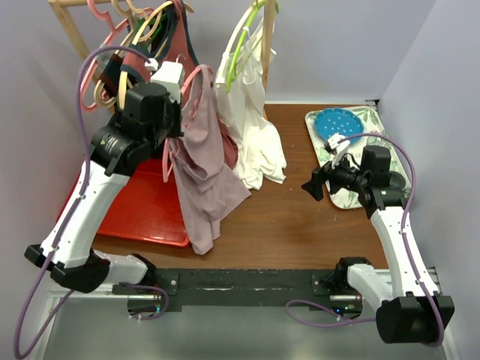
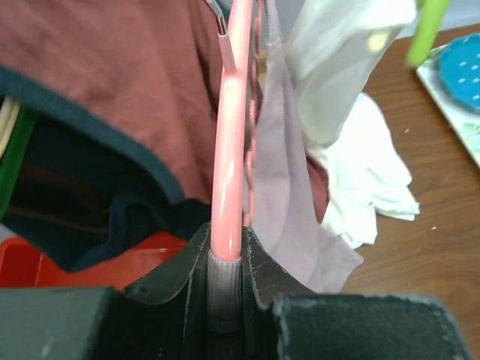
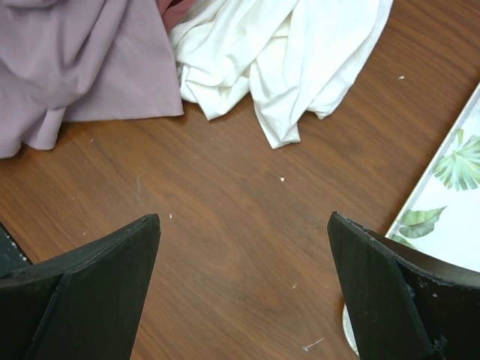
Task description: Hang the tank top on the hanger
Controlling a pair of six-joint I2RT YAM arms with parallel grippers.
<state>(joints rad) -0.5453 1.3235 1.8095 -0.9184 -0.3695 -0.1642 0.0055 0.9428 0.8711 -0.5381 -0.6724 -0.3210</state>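
Note:
The tank top hangs from the hanger. My left gripper will move up and outward to the rack's gap point(image 1: 210, 28) beside the rust-red top and release the hanger.
My left gripper point(image 1: 177, 105) is raised by the rack and shut on the shoulder arm of the salmon-pink hanger point(image 1: 193, 81). In the left wrist view the hanger point(image 2: 228, 150) runs up from between my closed fingers point(image 2: 225, 251). The pale mauve tank top point(image 1: 204, 176) hangs from the hanger, and its lower part rests on the table; it also shows in the left wrist view point(image 2: 281, 180) and the right wrist view point(image 3: 82, 60). My right gripper point(image 1: 312, 184) is open and empty above bare wood point(image 3: 244, 232), to the right of the top.
A rust-red top with dark trim point(image 1: 176, 45) and several hangers hang on the wooden rack point(image 1: 71, 26). A white garment point(image 1: 251, 139) hangs from a lime-green hanger point(image 1: 244, 37). A red tray point(image 1: 142, 210) lies at left, and a leaf-patterned tray point(image 1: 379, 124) with a blue plate point(image 1: 336, 124) at right.

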